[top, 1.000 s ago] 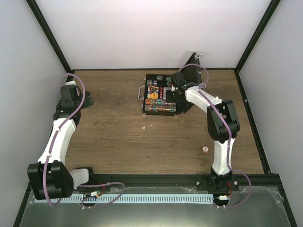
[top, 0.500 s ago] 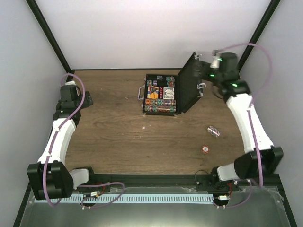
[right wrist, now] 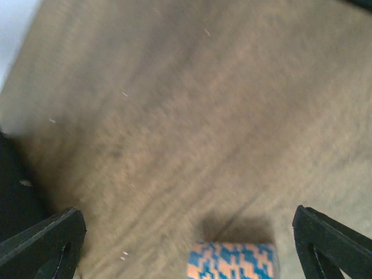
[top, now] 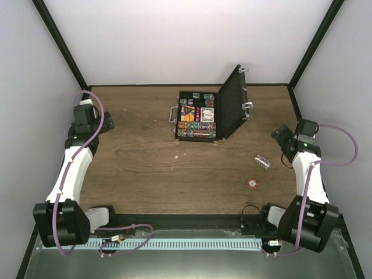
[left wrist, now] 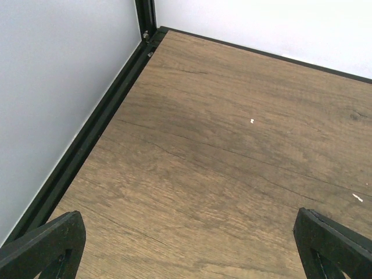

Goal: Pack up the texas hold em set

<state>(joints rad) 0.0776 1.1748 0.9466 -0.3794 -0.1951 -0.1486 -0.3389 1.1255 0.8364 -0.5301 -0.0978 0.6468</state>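
Note:
The ends of the fallen chip stack face my fingers, so my right gripper will move down, back and to the left in the top view to close around them.
The black briefcase [top: 197, 116] lies open at the back of the table, its lid [top: 233, 103] standing up on the right. Rows of multicoloured chips and card decks fill its tray. A pale chip stack [top: 262, 161] lies on its side on the wood right of the case. An orange chip stack [top: 252, 183] sits nearer the front. My right gripper [top: 283, 144] hangs open just right of the fallen stack. In the right wrist view a blue-and-orange chip stack [right wrist: 232, 261] lies between the open fingers of my right gripper [right wrist: 189, 247], untouched. My left gripper [top: 108, 123] [left wrist: 189, 247] stands open over bare wood at far left.
Black frame rails run along the table's edges, one close by the left gripper [left wrist: 93, 133]. White walls close in the back and sides. Small white crumbs [top: 176, 156] dot the wood in front of the case.
The right arm swung from the briefcase out to the right side and came down low. Its gripper opened. A chip stack now lies on the wood right of the case.

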